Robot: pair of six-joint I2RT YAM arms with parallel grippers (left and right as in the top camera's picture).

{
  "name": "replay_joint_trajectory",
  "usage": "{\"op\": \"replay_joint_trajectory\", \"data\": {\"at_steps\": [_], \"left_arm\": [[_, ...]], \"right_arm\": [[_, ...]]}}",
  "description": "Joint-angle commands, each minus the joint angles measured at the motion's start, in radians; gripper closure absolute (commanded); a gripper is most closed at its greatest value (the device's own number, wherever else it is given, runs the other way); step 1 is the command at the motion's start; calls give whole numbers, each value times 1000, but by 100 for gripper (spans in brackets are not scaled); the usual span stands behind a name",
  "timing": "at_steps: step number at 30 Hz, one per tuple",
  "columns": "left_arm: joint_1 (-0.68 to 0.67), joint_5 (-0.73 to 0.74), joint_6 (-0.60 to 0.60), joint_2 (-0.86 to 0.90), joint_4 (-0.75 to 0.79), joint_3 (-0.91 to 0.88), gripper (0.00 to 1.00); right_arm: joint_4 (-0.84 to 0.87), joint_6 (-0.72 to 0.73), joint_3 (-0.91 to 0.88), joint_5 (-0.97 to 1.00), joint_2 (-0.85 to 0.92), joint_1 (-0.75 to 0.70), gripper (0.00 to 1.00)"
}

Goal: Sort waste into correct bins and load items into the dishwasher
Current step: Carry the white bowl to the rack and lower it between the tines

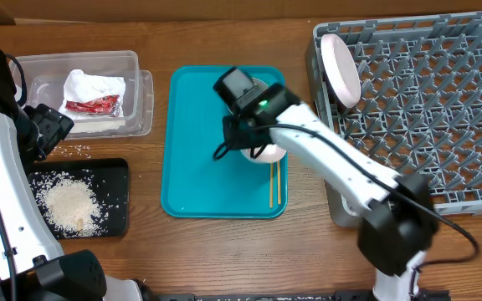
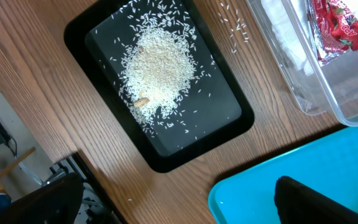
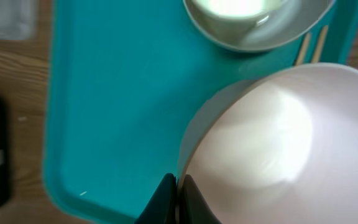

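Observation:
My right gripper should next lift and tilt the white bowl, move it to the right in the overhead view and bring it down on the rack's empty wires by the plate.
My right gripper [image 3: 178, 194] is shut on the rim of the small white bowl [image 3: 278, 143], one finger inside and one outside. The bowl [image 1: 271, 155] is held up over the right side of the teal tray [image 1: 199, 150], partly under that gripper [image 1: 252, 146]. Beyond it is a grey-green bowl [image 3: 291, 30] with something pale inside. Chopsticks [image 1: 272, 182] lie on the tray below the white bowl. My left gripper [image 2: 179, 210] hangs open and empty by the black tray [image 2: 229, 127] of rice.
The clear tub [image 1: 136, 92] at the back left holds a white napkin [image 1: 90, 84] and a red wrapper [image 1: 92, 105]. Loose rice grains [image 1: 78, 150] lie on the wood between tub and black tray [image 1: 115, 180]. The grey dish rack [image 1: 425, 109] at the right holds a pale plate [image 1: 341, 71] on edge.

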Motion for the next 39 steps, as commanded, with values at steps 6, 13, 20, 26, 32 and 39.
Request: {"op": "replay_joint_trajectory", "data": {"at_steps": [6, 13, 20, 26, 32, 39], "left_arm": [[2, -3, 19, 1, 1, 0, 0], [2, -3, 19, 1, 1, 0, 0], [2, -3, 19, 1, 1, 0, 0], [2, -3, 19, 1, 2, 0, 0], [2, -3, 19, 1, 1, 0, 0], [2, -3, 19, 1, 1, 0, 0]], "right_arm": [[-96, -42, 116, -27, -269, -254, 96], [-222, -179, 103, -309, -311, -663, 96], [-228, -456, -50, -805, -310, -978, 96], [-121, -576, -240, -1134, -304, -1112, 96], [90, -504, -398, -1294, -278, -1125, 96], [190, -373, -445, -1295, -158, -1126, 96]]}}
